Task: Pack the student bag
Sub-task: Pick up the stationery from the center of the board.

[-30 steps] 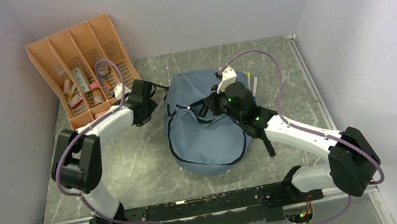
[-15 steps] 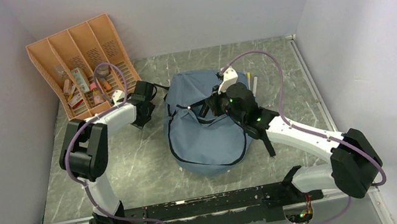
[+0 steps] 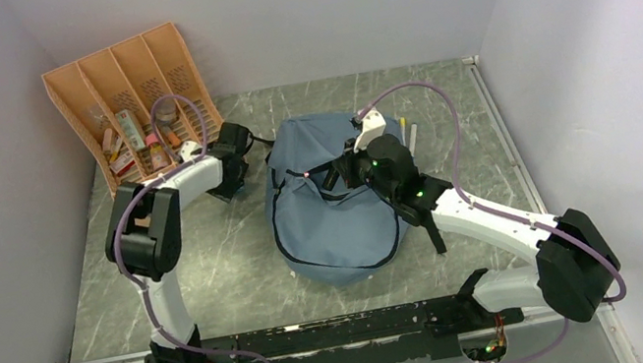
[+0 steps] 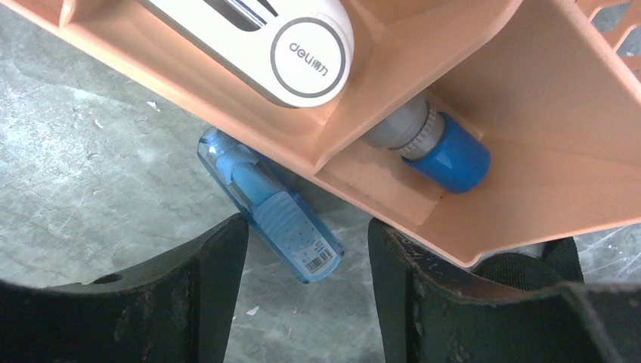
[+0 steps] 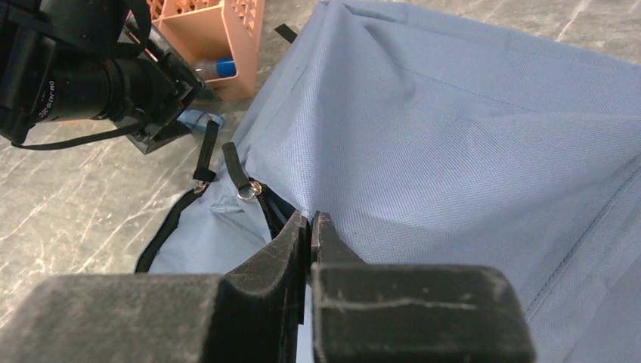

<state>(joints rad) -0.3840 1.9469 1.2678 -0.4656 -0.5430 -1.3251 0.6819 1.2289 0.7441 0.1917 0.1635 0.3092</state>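
The tube's barcode end is between the left gripper's open fingers, clear of the organiser's edge, so the left gripper will next move back from the organiser and close across that end.
The student bag is a soft grey-blue backpack lying in the middle of the table, its dark zipper open along the left side. My right gripper is shut on the fabric edge of the bag beside the zipper pulls and holds that edge up. My left gripper is open, pointing down at the table by the organiser's corner. A clear blue tube-shaped item lies on the table between its fingertips, its far end beside the organiser's edge.
An orange slotted organiser stands at the back left with several small stationery items. Its near compartments hold a white "deli" item and a blue-capped grey stick. A few pale pens lie right of the bag.
The left arm's elbow has swung up and to the right, and its gripper has shifted slightly toward the organiser's corner. The right arm and the bag have not moved.
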